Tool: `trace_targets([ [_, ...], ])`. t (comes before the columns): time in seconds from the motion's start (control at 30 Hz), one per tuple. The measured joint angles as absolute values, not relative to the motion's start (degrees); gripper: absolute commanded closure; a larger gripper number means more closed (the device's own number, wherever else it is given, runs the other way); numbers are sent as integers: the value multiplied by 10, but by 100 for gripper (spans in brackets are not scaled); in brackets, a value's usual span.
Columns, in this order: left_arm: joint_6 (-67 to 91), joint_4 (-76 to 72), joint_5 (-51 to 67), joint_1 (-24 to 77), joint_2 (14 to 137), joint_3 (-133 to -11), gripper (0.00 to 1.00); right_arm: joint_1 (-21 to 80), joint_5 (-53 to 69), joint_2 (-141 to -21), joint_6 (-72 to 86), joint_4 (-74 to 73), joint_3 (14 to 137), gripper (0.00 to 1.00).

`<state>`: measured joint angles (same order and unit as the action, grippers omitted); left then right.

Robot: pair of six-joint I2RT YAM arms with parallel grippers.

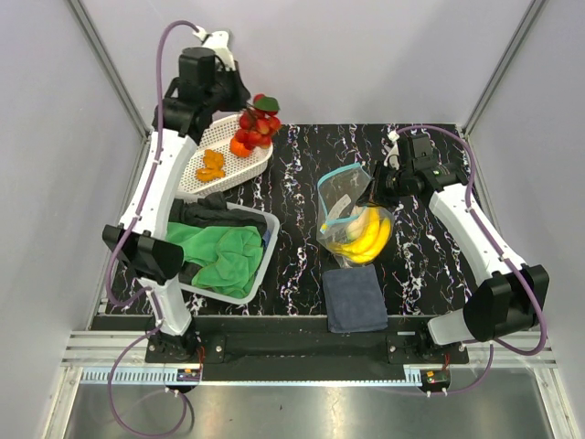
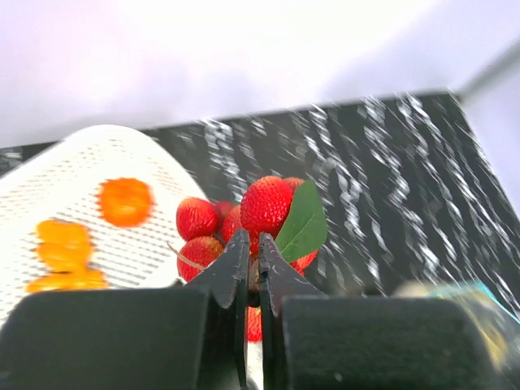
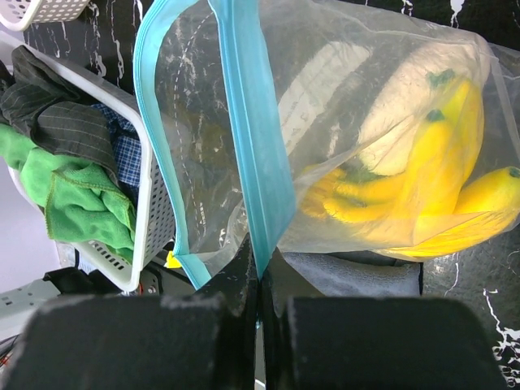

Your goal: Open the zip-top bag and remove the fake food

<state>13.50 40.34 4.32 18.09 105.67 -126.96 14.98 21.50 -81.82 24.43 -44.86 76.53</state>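
Note:
Next, my left gripper goes left in the top view and down toward the tray's middle (image 1: 222, 150) (image 2: 101, 240) there below it, because berries overhang the tray's rim.
The clear zip-top bag (image 1: 352, 215) stands open at mid table with its teal zip strip (image 3: 252, 138) up; a yellow banana bunch (image 1: 363, 242) lies inside, seen close in the right wrist view (image 3: 431, 195). My right gripper (image 3: 258, 264) is shut on the bag's zip strip and holds it up. My left gripper (image 2: 253, 248) is shut on the stem of the red berry bunch (image 2: 260, 215), held above the far end of a white oval tray (image 1: 224, 155). Orange bits (image 1: 212, 165) lie in that tray.
A white basket (image 1: 251, 279) with green cloth (image 1: 219, 251) and dark cloth stands at the left front. A dark blue folded cloth (image 1: 355, 297) lies in front of the bag. Grey walls close in the back and both sides.

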Motion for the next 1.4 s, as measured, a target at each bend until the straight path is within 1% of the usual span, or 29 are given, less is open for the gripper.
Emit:
trace_targets([
  [0.27,143,359,49,78,1125,-1274,100,150,216,-818,244,-450,767,100],
  [0.3,149,356,51,63,1140,-1274,95,150,216,-819,244,-451,768,100],
  [0.33,152,354,53,55,1151,-1273,86,150,216,-821,244,-454,772,100],
  [0.37,159,352,54,44,1164,-1273,79,150,216,-825,244,-454,776,100],
  [0.47,183,349,60,16,1190,-1265,52,150,216,-834,244,-454,787,100],
  [0.5,192,349,62,8,1194,-1260,40,150,216,-836,243,-454,789,100],
  [0.6,207,346,65,-6,1195,-1247,32,150,216,-839,243,-455,792,100],
  [0.7,215,330,75,-6,1184,-1223,33,150,217,-840,243,-456,792,100],
  [0.87,226,315,113,18,1124,-1133,46,150,217,-841,242,-457,792,100],
  [0.93,231,309,135,42,1090,-1093,50,150,220,-842,242,-457,794,100],
  [1.03,241,285,176,110,1030,-1021,55,150,222,-848,242,-458,802,100],
  [1.13,243,271,210,188,994,-985,59,150,233,-855,242,-457,814,100],
  [1.27,240,257,239,288,978,-975,65,149,248,-866,243,-457,827,100],
  [1.3,238,255,243,304,978,-975,67,149,253,-870,244,-457,833,100],
  [1.4,236,256,249,323,978,-975,68,150,270,-885,249,-457,856,100],
])
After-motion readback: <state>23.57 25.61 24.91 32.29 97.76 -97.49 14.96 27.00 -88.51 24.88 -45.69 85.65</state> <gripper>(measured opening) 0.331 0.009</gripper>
